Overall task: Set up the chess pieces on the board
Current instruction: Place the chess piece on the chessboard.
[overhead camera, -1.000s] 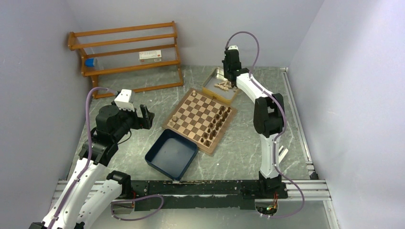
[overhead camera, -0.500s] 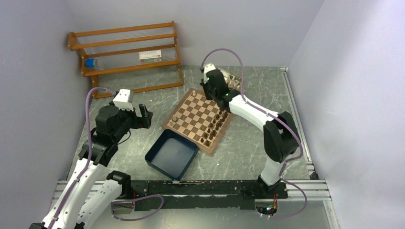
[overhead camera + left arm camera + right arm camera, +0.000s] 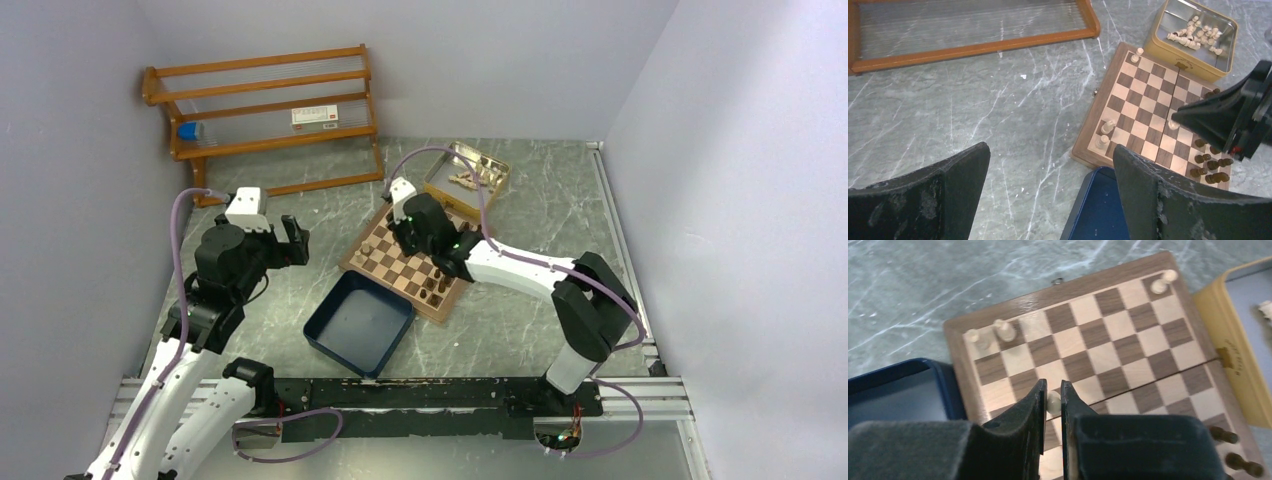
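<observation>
My right gripper moves back and down toward the navy blue tray next, onto the dark square beside the corner's light piece, since that square stands empty.
The board (image 3: pixel 392 258) lies mid-table with dark chess pieces (image 3: pixel 436 284) lined along its near right edge. A few light pieces (image 3: pixel 1107 127) stand on its left rim squares; they also show in the right wrist view (image 3: pixel 1005 330). My right gripper (image 3: pixel 1053 399) hovers over the board's middle, shut on a light piece (image 3: pixel 1053 401) whose round head shows between the fingers. From the left wrist view that gripper (image 3: pixel 1175 119) reaches in from the right. My left gripper (image 3: pixel 1050 150) hangs open over bare table left of the board, holding nothing.
A metal tin (image 3: pixel 470 172) with several loose light pieces sits behind the board's far corner. A navy blue tray (image 3: pixel 358 322) touches the board's near left edge. A wooden rack (image 3: pixel 270 110) stands at the back left wall.
My right arm swung from the tin down and left to over the board's middle, carrying the light piece. The left gripper drew slightly back and left, staying open.
</observation>
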Controlling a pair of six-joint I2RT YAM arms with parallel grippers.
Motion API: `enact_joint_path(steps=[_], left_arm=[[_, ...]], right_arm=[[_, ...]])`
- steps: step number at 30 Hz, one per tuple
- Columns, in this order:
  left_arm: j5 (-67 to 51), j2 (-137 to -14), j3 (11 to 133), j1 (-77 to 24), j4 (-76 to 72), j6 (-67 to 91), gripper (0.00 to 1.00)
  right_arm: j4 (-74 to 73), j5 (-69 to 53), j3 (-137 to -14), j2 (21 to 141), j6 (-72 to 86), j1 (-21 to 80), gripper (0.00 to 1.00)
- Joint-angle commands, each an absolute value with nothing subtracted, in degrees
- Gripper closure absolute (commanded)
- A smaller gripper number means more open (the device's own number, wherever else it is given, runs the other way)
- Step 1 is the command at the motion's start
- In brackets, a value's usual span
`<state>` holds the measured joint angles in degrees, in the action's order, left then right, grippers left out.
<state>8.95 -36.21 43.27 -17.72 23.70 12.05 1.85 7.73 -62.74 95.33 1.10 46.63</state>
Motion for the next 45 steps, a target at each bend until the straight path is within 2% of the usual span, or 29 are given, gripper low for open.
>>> enact_joint_path(steps=[1, 14, 27, 45], left_arm=[[11.54, -35.56, 44.45, -17.31, 24.32, 12.55, 0.02], [14.29, -36.2, 44.51, -17.31, 24.61, 12.62, 0.02], [14.44, -34.55, 44.12, -17.31, 24.43, 12.45, 0.02], [13.92, -34.42, 43.86, -17.31, 23.99, 12.4, 0.02]], right_arm=[[7.84, 7.12, -61.5, 94.99, 1.38, 50.55, 0.87], [14.77, 8.4, -62.25, 102.27, -1.93, 56.36, 0.87], [19.5, 11.49, -61.93, 107.92, -1.98, 57.04, 0.87], [18.65, 13.44, -64.18, 111.66, -2.21, 57.43, 0.83]])
